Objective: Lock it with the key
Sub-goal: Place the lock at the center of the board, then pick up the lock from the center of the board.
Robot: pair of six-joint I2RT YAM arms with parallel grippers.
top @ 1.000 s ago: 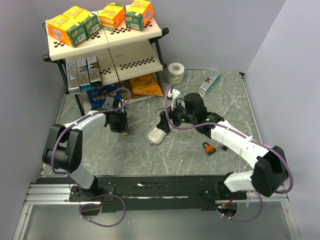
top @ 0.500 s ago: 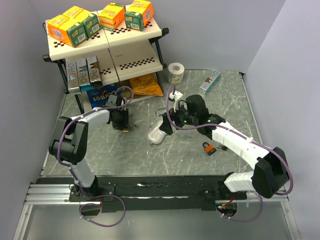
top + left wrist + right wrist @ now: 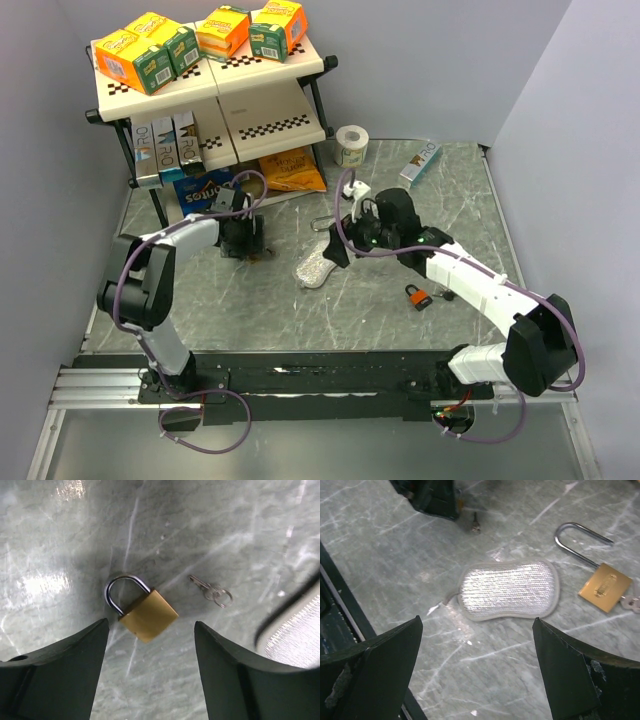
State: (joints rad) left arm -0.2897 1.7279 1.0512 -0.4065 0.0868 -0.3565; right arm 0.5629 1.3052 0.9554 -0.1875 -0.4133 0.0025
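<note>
I will move my right gripper over to the second brass padlock's body point(image 3: 605, 587), turn it and lower it around the body, because the body lies slanted below my gripper and to its right in the wrist view.
A small brass padlock point(image 3: 145, 611) lies flat on the marble table, its shackle pointing away from me. A small key on a ring point(image 3: 211, 592) lies just to its right, apart from it. My left gripper point(image 3: 151, 625) hangs open above the padlock's near end, with nothing between its fingers. In the top view the left gripper point(image 3: 243, 238) is at the table's left middle, with the padlock point(image 3: 257, 256) beside it. My right gripper point(image 3: 477, 622) is open and empty, hovering near a silver scrub pad point(image 3: 509, 590).
A second brass padlock point(image 3: 600, 582) with a long shackle lies right of the pad. An orange padlock point(image 3: 418, 295) sits by the right forearm. A shelf rack point(image 3: 210, 90) with boxes stands at the back left. A chips bag point(image 3: 290, 170), a toilet paper roll point(image 3: 351, 145) and a small box point(image 3: 420, 163) stand further back.
My left jaws have spread wider, and the brass padlock now lies free on the table. The right arm has drifted slightly to the right with its jaws still wide.
</note>
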